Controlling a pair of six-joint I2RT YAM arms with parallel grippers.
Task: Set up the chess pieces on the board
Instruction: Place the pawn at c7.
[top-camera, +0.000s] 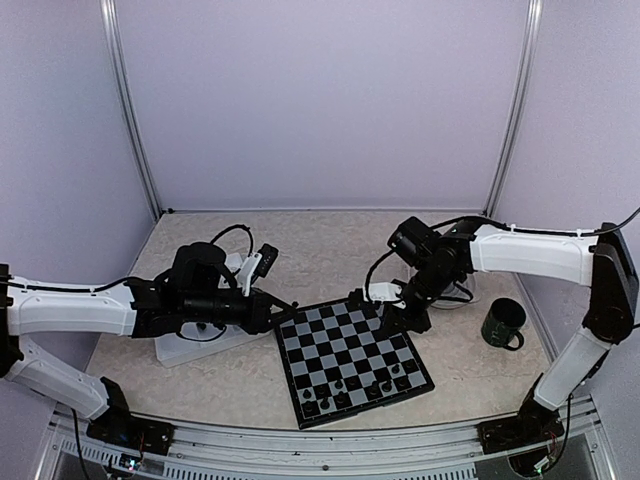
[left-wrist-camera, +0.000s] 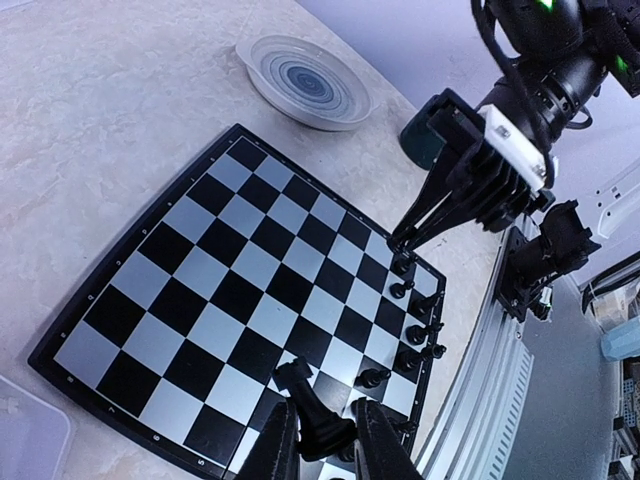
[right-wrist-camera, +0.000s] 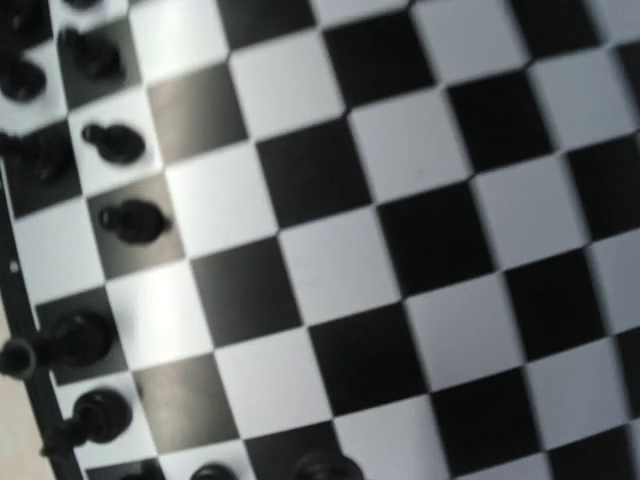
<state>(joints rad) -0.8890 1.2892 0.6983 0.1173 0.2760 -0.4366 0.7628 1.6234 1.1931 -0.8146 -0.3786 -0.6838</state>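
Empty squares show in front of the taller black pieces, so my right gripper will next go down and back toward the board's near edge, onto the black row.
The board (top-camera: 352, 358) lies between my arms, with several black chess pieces (top-camera: 352, 390) standing along its near edge. My left gripper (left-wrist-camera: 325, 440) is shut on the base of a black rook (left-wrist-camera: 308, 405), which hangs tilted above the board's (left-wrist-camera: 250, 290) left side. From the top, this gripper (top-camera: 288, 308) sits at the board's far left corner. My right gripper (left-wrist-camera: 402, 238) points down at the far right end of the black row (left-wrist-camera: 415, 315), its fingers closed on a black pawn. The right wrist view shows blurred squares (right-wrist-camera: 330, 270) and black pieces (right-wrist-camera: 125, 215), not its own fingers.
A white compartment tray (top-camera: 190, 345) lies under my left arm. A round grey ringed plate (left-wrist-camera: 305, 80) sits beyond the board, with a dark green mug (top-camera: 503, 323) to its right. The table's metal front rail (top-camera: 330, 440) runs close to the board's near edge.
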